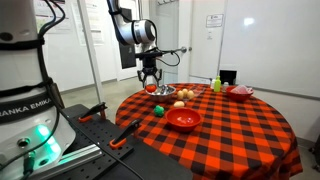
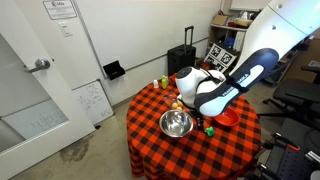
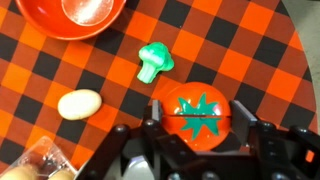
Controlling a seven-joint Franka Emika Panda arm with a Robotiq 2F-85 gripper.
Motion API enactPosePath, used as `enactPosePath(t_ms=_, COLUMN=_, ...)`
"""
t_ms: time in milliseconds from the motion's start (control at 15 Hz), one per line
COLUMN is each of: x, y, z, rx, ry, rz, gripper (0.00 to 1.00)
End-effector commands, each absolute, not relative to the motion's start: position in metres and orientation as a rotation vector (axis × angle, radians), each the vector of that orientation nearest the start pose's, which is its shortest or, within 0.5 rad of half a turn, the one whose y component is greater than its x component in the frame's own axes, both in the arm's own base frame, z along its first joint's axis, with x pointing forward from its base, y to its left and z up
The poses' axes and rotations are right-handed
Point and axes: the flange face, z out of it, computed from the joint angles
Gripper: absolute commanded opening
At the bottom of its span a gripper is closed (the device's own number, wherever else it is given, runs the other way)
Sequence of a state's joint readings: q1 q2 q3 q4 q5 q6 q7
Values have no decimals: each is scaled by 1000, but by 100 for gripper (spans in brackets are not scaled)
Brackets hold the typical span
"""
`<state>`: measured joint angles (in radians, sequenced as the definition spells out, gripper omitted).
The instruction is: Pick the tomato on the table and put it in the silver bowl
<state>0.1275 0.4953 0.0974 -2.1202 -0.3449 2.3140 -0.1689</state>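
Observation:
My gripper should carry the tomato outward next, over the open middle of the silver bowl, and release it there. The bowl is empty and stands beyond my fingers.
In the wrist view the tomato, a red-orange ball with a green star top, sits between my gripper's two fingers. Both finger pads touch its sides, well above the checked tablecloth. In an exterior view the gripper hangs at the far edge of the round table, right beside the silver bowl. The silver bowl also shows in the other exterior view, where my arm hides the tomato. The silver bowl is partly in the wrist view.
A glossy red bowl stands nearby. A green toy vegetable and a pale egg-like thing lie below the tomato. A smaller red dish is at the table's far side. The table's edge is close behind the gripper.

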Motion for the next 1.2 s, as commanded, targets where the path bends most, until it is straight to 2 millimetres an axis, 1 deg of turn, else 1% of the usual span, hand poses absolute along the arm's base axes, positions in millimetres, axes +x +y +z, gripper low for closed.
enactPosePath(t_ms=0, x=545, y=123, z=182, rx=-3117, ry=-1165, rz=397, gripper=42)
enactPosePath(t_ms=200, x=565, y=130, z=191, rx=-3125, ry=-1221, rz=356, gripper=42)
enactPosePath(t_ms=533, x=594, y=141, z=189, rx=-3139, ry=-1284, rz=332, gripper=42)
enactPosePath(t_ms=733, x=611, y=145, z=179, rx=-3151, ry=-1313, rz=345, gripper=42)
enactPosePath(t_ms=1133, x=645, y=148, z=146, rx=-3192, ry=-1363, rz=412, gripper=42)
